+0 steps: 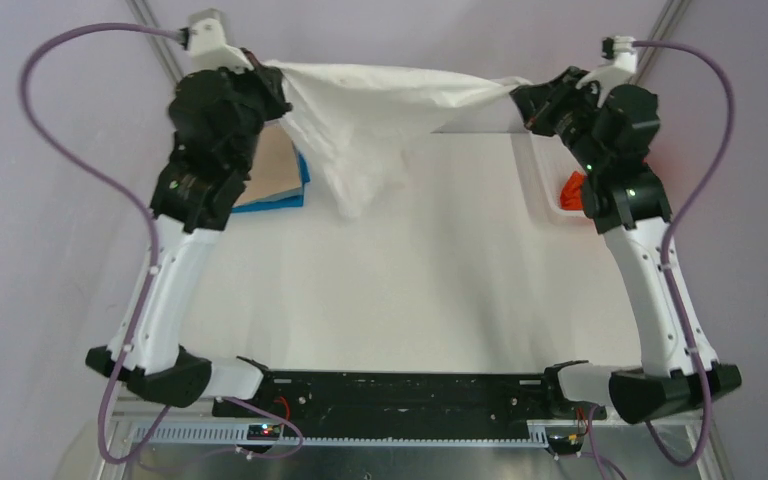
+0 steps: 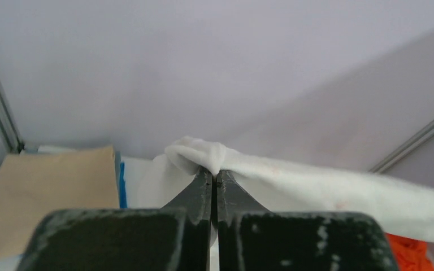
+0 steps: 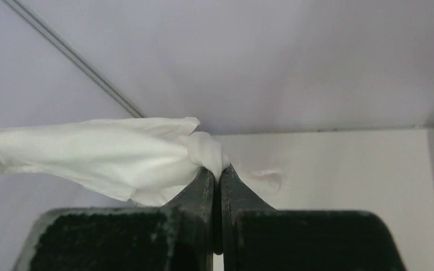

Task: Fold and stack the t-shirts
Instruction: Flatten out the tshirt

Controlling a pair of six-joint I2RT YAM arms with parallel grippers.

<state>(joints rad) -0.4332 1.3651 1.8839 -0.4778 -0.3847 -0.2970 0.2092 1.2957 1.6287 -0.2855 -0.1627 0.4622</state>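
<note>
The near part of the table [image 1: 471, 297] is empty, so my right gripper will next move back and lower its end of the white t-shirt over it.
The thin white t-shirt [image 1: 380, 110] hangs stretched in the air between both grippers at the far side of the table, sagging to a point near the middle. My left gripper [image 1: 265, 68] is shut on its left end [image 2: 203, 155]. My right gripper [image 1: 520, 90] is shut on its right end [image 3: 206, 149]. The beige-tan t-shirt [image 1: 272, 165] lies folded on the bright blue t-shirt [image 1: 285, 198] at the far left, partly behind my left arm; both show in the left wrist view [image 2: 51, 192]. The orange t-shirt [image 1: 570, 190] shows at the right, mostly hidden by my right arm.
A white basket [image 1: 543, 185] holds the orange cloth at the far right. The white table surface [image 1: 410, 290] spreads between the arms. Metal frame posts [image 1: 155, 40] stand at the far corners.
</note>
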